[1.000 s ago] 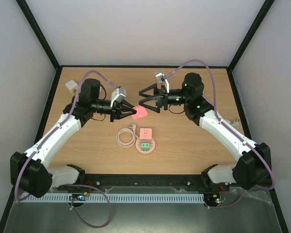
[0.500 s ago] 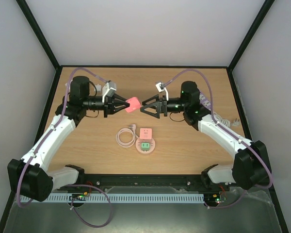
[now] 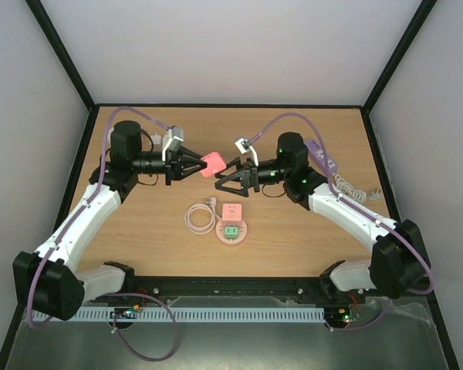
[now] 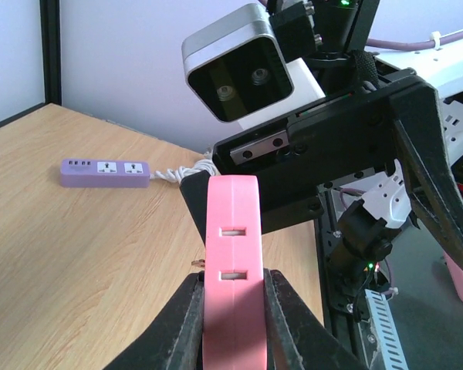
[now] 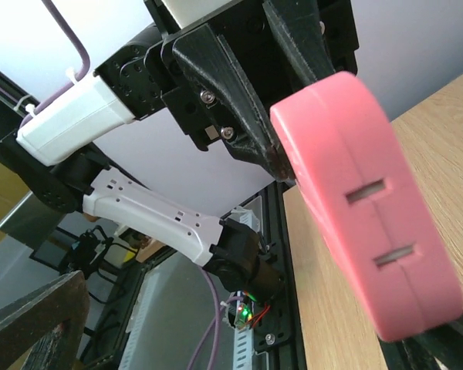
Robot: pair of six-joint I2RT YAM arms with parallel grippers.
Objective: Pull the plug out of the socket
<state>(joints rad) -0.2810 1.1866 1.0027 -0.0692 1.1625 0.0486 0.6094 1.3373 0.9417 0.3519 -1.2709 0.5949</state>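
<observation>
The robot should move its left gripper outward, down and to the left in the top view, to the bare far tabletop, and let go of the block there, clear of the socket (image 3: 231,224).
My left gripper (image 3: 196,165) is shut on a coral-pink block (image 3: 211,164) with two slots and holds it in the air above the table's middle. It shows in the left wrist view (image 4: 231,262) and the right wrist view (image 5: 370,208). My right gripper (image 3: 228,175) is open, its tips right next to the block; one finger (image 5: 31,324) shows at the lower left of its wrist view. The socket (image 3: 231,224), a pale pink disc with a square pink block and a green piece on it, lies on the table below, with its coiled cable (image 3: 198,216) to its left.
A lilac power strip (image 3: 324,159) with a white cord (image 3: 353,187) lies at the right, behind the right arm; it also shows in the left wrist view (image 4: 106,171). Black frame rails border the table.
My left gripper drew back to the left with the block, then held still. My right gripper swung left and down, and its open jaws came up close to the block.
</observation>
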